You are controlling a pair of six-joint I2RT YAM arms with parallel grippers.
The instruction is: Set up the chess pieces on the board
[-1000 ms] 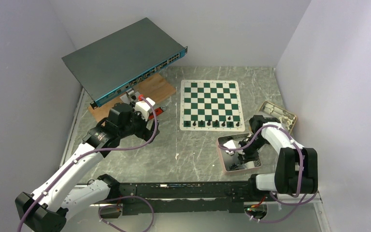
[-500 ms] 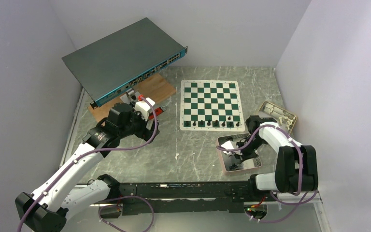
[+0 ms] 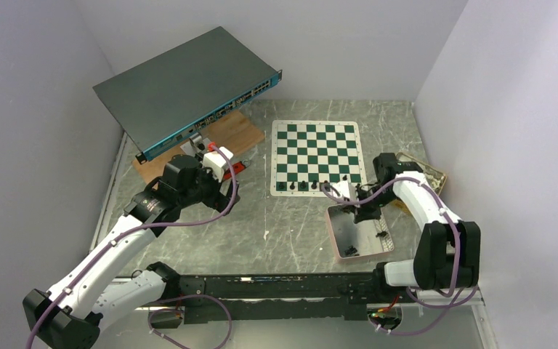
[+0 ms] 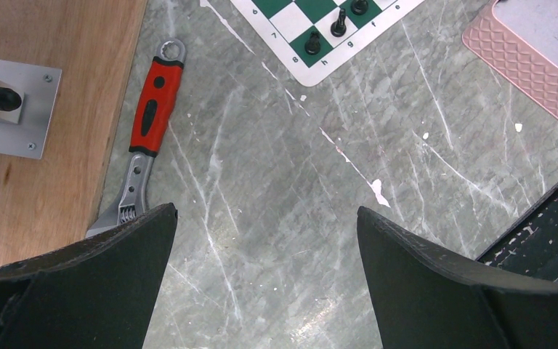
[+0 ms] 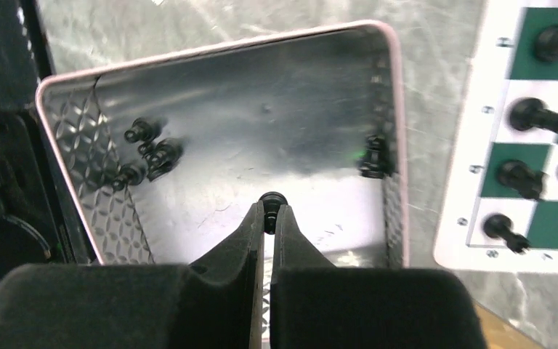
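Observation:
Next, my right gripper moves up and outward, then down onto the empty green square (image 3: 356, 177) past the corner chess piece, because a small chess piece already starts that row.
The green-and-white board (image 3: 317, 156) lies at the table's middle back, with several black chess pieces (image 3: 303, 185) standing along its near row. More chess pieces (image 5: 152, 153) lie in the pink-rimmed metal tray (image 5: 399, 145), one (image 5: 372, 156) against its wall. My right gripper (image 5: 269, 214) hangs above the tray floor, shut on one small black chess piece (image 5: 271, 200) by its top. In the top view that gripper (image 3: 360, 209) is over the tray's far end, near the board's corner. My left gripper (image 4: 265, 218) is wide open over bare table, holding nothing.
A grey network switch (image 3: 189, 87) leans over a wooden block (image 3: 225, 134) at the back left. A red-handled wrench (image 4: 152, 109) lies beside the block. A second, tan tray (image 3: 418, 171) sits at the right. The arms' black base rail (image 3: 276, 287) runs along the near edge.
My right gripper has closed on a piece in the tray and lifted it, moving toward the board's near corner. The left arm has not moved.

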